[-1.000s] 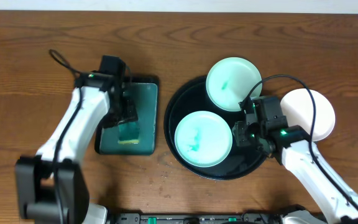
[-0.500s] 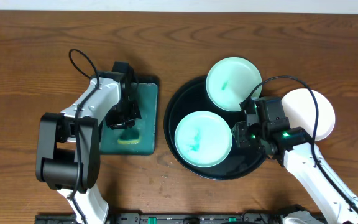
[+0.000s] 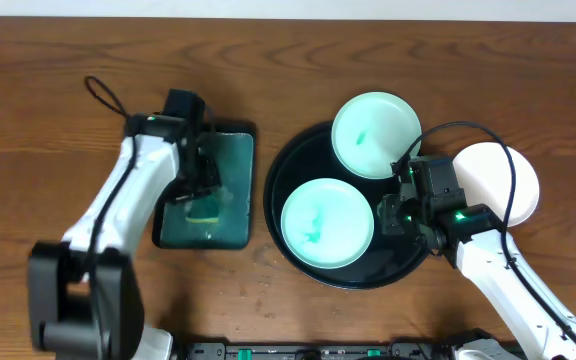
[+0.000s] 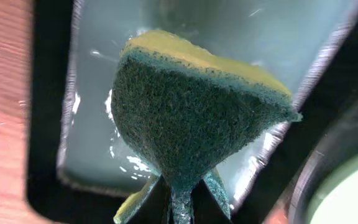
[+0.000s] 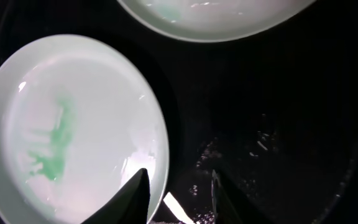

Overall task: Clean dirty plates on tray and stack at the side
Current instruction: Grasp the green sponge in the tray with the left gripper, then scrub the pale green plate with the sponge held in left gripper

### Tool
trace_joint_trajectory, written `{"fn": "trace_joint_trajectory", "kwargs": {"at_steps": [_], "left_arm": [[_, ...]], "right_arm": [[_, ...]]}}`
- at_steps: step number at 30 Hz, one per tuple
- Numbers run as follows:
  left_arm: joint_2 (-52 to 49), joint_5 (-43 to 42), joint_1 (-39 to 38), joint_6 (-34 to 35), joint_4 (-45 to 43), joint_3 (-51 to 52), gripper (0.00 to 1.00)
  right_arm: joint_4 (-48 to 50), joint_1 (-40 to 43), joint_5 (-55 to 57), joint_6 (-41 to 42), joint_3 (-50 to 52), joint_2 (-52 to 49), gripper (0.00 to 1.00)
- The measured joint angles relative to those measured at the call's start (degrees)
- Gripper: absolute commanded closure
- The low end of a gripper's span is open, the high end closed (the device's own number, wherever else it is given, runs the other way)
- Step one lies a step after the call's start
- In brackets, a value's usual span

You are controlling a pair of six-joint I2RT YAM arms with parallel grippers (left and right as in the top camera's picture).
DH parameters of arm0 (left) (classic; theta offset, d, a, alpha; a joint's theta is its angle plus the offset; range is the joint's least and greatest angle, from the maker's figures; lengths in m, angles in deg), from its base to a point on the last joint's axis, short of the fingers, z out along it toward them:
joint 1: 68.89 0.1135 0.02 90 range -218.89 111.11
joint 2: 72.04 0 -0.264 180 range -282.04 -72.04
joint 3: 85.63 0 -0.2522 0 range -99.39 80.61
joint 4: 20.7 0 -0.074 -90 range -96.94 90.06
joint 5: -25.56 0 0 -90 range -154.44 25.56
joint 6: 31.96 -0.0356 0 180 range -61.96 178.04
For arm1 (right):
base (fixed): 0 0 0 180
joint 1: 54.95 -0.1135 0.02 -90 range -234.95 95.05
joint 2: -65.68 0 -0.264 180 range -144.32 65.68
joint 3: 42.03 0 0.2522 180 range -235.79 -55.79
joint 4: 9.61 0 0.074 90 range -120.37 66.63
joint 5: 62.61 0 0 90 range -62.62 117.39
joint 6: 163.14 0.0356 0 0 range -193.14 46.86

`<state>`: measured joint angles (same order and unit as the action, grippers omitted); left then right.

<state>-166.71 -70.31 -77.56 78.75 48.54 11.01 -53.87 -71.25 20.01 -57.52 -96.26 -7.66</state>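
I should next move my right gripper down and slightly toward the front plate and close on the plate's rim, because that rim is still below my open fingers.
The round black tray [image 3: 280, 180] holds two pale teal plates, one at the front [image 3: 326, 222] and one at the back [image 3: 375, 135]. A third, whiter plate [image 3: 498, 183] lies on the table to the right of the tray. My right gripper [image 3: 388, 212] is at the front plate's right edge. In the right wrist view the gripper [image 5: 178, 175] is open, with one finger over the smeared plate [image 5: 73, 124] and the other over the wet tray [image 5: 278, 112], so the rim lies between them. My left gripper [image 4: 180, 205] is shut on a green and yellow sponge [image 4: 191, 118].
A rectangular black tray [image 3: 238, 140] with teal liquid lies left of the round tray, with the left gripper [image 3: 203, 185] and the sponge [image 3: 206, 210] over it. Bare wooden table [image 3: 48, 60] surrounds both trays. The right arm's cable loops over the third plate.
The left gripper has closed on the sponge over the rectangular tray. The right gripper has stayed at the front plate's edge, its jaws slightly narrower.
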Motion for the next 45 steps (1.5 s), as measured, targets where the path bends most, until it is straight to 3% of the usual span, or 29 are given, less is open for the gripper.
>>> {"fn": "trace_joint_trajectory", "kwargs": {"at_steps": [5, 18, 23, 24, 30, 36, 41, 45], "left_arm": [[4.35, 0.0, 0.0, -0.04, 1.49, 0.0, 0.93], [4.48, -0.98, 0.0, -1.38, 2.6, 0.0, 0.93], [5.18, -5.86, -0.5, -1.68, 2.12, 0.0, 0.93], [5.4, -6.99, -1.07, -1.7, 1.73, 0.0, 0.93], [5.62, -10.99, -9.92, -1.03, -4.68, 0.42, 0.93], [4.35, -12.41, -22.43, 4.96, -13.81, 1.55, 0.93], [-2.73, -13.38, -30.23, 9.7, -21.92, 1.55, 0.93], [-9.35, -14.01, -31.41, 12.98, -25.31, 1.62, 0.93]], "right_arm": [[1.73, 0.0, 1.07, 0.31, 0.0, -1.66, 0.67], [6.84, 0.0, -4.9, -2.89, 0.0, -12.83, 0.64], [7.72, -0.02, -7.17, -3.78, 0.0, -16.31, 0.96], [7.76, -0.02, -7.72, -3.26, -0.13, -16.79, 0.99], [7.76, -0.04, -8.39, -0.81, -0.83, -17.7, 0.99], [7.26, -0.04, -8.26, 0.48, -1.03, -17.75, 0.99], [6.69, -0.04, -8.17, 0.57, -1.25, -17.79, 0.99], [6.34, -0.04, -8.11, 0.57, -1.42, -17.86, 0.99]]}}
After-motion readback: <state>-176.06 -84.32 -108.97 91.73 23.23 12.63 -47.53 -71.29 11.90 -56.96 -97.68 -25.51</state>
